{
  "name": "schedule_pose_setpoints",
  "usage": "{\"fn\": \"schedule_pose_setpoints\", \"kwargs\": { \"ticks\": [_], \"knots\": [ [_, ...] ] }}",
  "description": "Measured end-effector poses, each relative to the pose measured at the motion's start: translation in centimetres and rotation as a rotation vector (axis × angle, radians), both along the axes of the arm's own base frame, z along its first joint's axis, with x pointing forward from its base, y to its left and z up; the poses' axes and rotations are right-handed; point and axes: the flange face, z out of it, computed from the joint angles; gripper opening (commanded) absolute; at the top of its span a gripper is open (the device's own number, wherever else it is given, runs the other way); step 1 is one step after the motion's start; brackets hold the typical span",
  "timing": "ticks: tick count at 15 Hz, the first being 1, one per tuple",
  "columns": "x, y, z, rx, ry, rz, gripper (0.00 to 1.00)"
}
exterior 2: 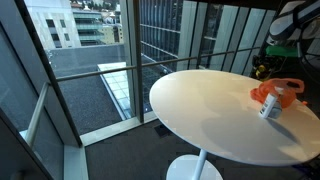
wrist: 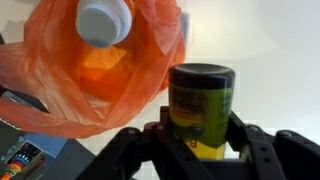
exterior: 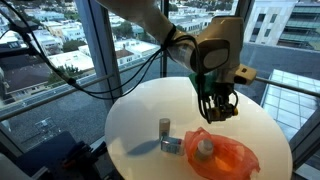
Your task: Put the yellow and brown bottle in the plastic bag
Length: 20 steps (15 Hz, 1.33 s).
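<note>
I will next move my gripper to the left in the wrist view and down into the bag's opening [wrist: 85, 75] to release, because the bottle [wrist: 202, 100] still hangs beside it.
In the wrist view my gripper [wrist: 198, 130] is shut on the yellow and brown bottle [wrist: 202, 100], which stands upright between the fingers with its dark brown top up. The crinkled translucent orange plastic bag [wrist: 120, 85] lies just beside it, its mouth open, with a white-capped pale item [wrist: 102, 20] inside. In an exterior view the gripper [exterior: 218, 106] hangs just behind the bag [exterior: 228, 157] over the white round table [exterior: 130, 120]. The bag also shows at the far edge in an exterior view [exterior 2: 268, 93].
A grey-silver cylinder [exterior: 165, 131] stands on the table next to the bag. The table [exterior 2: 200, 115] is beside tall glass windows with a railing. Dark cables [exterior: 60, 60] hang by the window. A dark device [wrist: 25, 150] lies at the bag's edge.
</note>
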Motion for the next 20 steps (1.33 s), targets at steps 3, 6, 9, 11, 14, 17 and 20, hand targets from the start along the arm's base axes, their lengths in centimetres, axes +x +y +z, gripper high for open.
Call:
{"fn": "schedule_pose_setpoints", "kwargs": {
  "ticks": [3,6,9,11,14,17,20],
  "knots": [
    [-1.2,-2.2,0.0,-0.003,0.009,-0.043,0.29],
    [-2.5,-4.0,-0.3,0.001,0.027,-0.078,0.29],
    [-3.7,-5.6,-0.6,0.004,0.043,-0.108,0.29],
    [-4.4,-6.4,-1.0,0.007,0.054,-0.124,0.29],
    [-5.5,-7.1,-2.0,0.014,0.074,-0.143,0.29],
    [-6.3,-7.4,-3.0,0.020,0.096,-0.155,0.29],
    [-7.1,-7.7,-4.0,0.026,0.115,-0.165,0.29]
  ]
}}
